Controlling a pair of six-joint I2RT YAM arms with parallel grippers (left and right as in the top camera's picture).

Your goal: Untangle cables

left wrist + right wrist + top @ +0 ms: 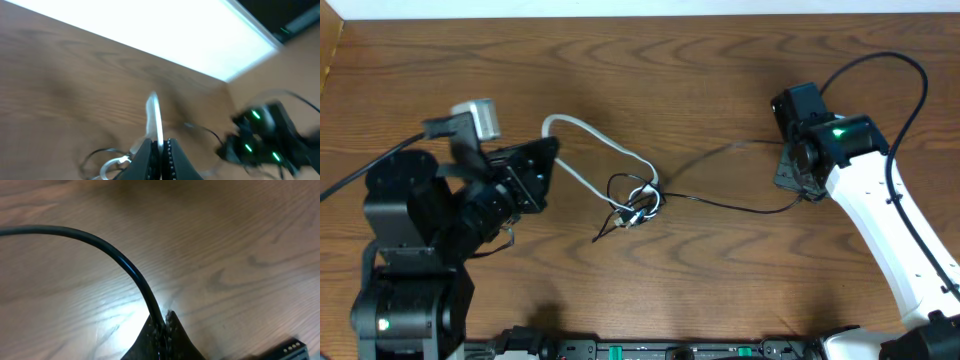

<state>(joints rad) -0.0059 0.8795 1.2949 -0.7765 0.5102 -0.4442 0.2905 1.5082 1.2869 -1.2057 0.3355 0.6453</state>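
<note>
The black cable's loose end still runs into the knot (638, 200), so my right gripper should keep hold until that end slips free, and only then will it release the black cable, well down and slightly back from here, over the bare tabletop.
A white cable (588, 133) and a thin black cable (720, 203) meet in a tangled knot (638, 200) at the table's middle. My left gripper (548, 160) is shut on the white cable near its left end; the left wrist view shows the white cable (155, 117) pinched between the jaws (161, 145), with loops lower left. My right gripper (798, 172) is shut on the black cable at the right; the right wrist view shows the black cable (100, 242) arcing left from the closed jaws (162, 322).
The wooden table (720, 80) has a white edge along the back. The right arm's own thick black lead (890, 65) loops above the right gripper. Equipment lies along the front edge (650, 350).
</note>
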